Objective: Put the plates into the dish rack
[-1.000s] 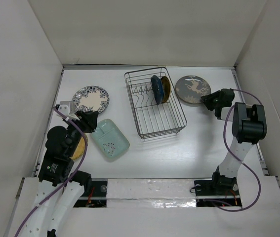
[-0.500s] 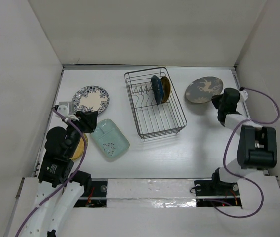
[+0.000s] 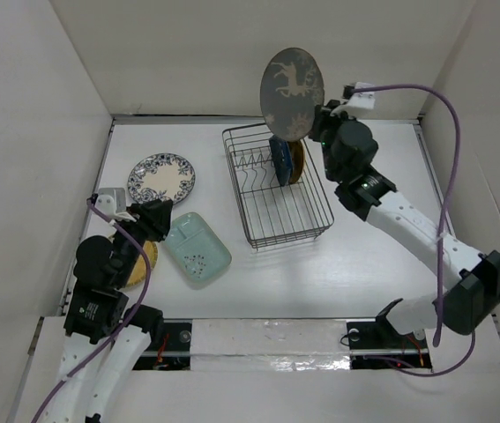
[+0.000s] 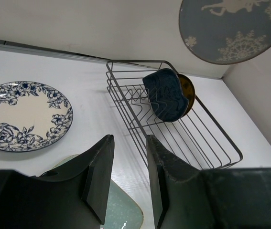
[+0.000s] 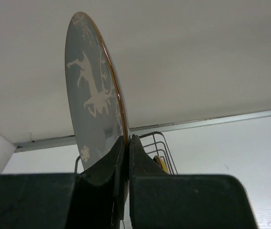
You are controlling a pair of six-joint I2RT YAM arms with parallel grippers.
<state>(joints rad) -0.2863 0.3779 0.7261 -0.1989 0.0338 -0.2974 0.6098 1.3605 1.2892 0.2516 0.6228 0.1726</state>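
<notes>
I will turn my right gripper and move it left in the top view. I will then lower it to the rack's wires beside the dark blue plate [image 3: 279, 159] to release there, as they are empty.
My right gripper [image 3: 318, 123] is shut on the rim of the dark grey plate [image 3: 292, 81] with a pale deer motif and holds it upright, high above the far end of the black wire dish rack [image 3: 276, 183]. In the right wrist view the plate [image 5: 91, 90] stands edge-on between my closed fingers [image 5: 127, 143]. A dark blue plate [image 3: 279, 159] and a yellow-gold plate [image 3: 296, 157] stand in the rack's prongs. My left gripper [image 3: 163, 218] is open and empty, above the mint-green plate [image 3: 196, 248]. The blue-and-white floral plate [image 3: 162, 178] lies flat at far left.
Another yellow-gold plate [image 3: 138, 264] lies partly under my left arm. White walls [image 3: 38, 132] close in the table on the left, back and right. In the left wrist view the rack [image 4: 173, 119] lies ahead to the right and the floral plate [image 4: 23, 114] to the left.
My right arm has lifted the dark grey plate off the table at the right, turned it upright and carried it left to above the rack. The left arm has barely moved.
</notes>
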